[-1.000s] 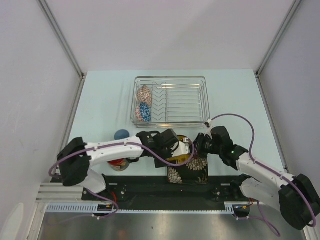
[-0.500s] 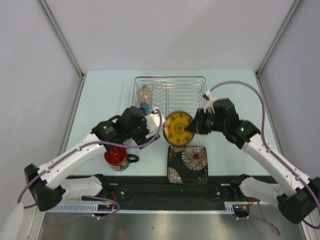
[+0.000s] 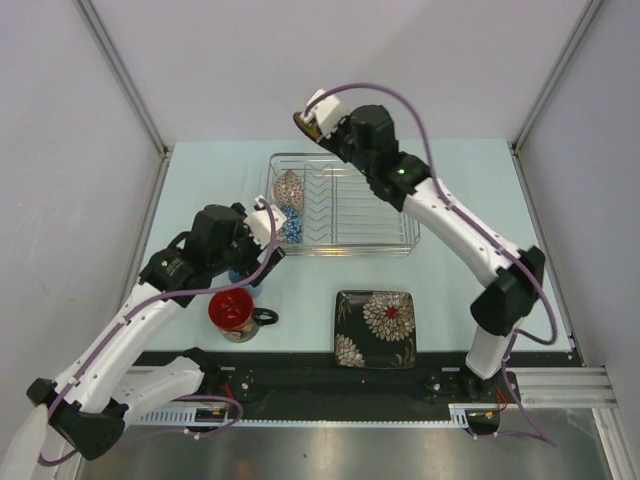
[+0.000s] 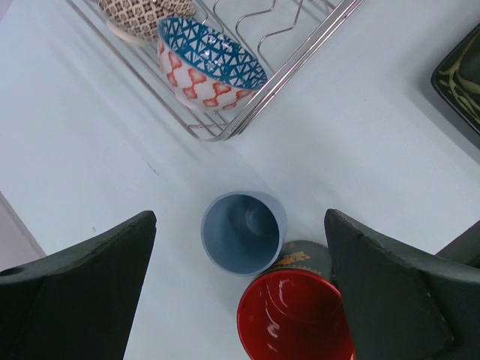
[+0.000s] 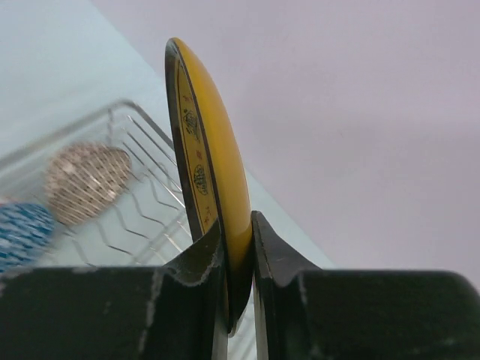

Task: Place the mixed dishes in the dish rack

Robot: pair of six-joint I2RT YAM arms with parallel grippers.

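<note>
The yellow plate needs to go down next with my right gripper toward the still empty wires of the dish rack beside the bowls. Its edge should sit between the wires before I let go of the plate.
My right gripper (image 3: pixel 310 118) is shut on a yellow round plate (image 5: pixel 210 150) and holds it on edge, high over the far left rim of the dish rack (image 3: pixel 340 155). The reddish-white bowl (image 3: pixel 289 186) and the blue-patterned bowl (image 3: pixel 291 226) stand in the rack's left end. My left gripper (image 4: pixel 238 225) is open and empty above the light-blue cup (image 4: pixel 242 232) and the red-inside mug (image 4: pixel 295 319), which touch each other. The dark square plate (image 3: pixel 376 329) with a flower pattern lies flat near the front edge.
The rack's right part holds only wire prongs (image 3: pixel 365 205). Grey walls with metal corner posts (image 3: pixel 125 75) close the table on three sides. The left arm (image 3: pixel 150 310) crosses the table's left front, next to the mug (image 3: pixel 231 309).
My right gripper has lifted the yellow round plate off the square plate and carried it up and back over the rack. My left gripper has drawn back to the left, over the cup and mug.
</note>
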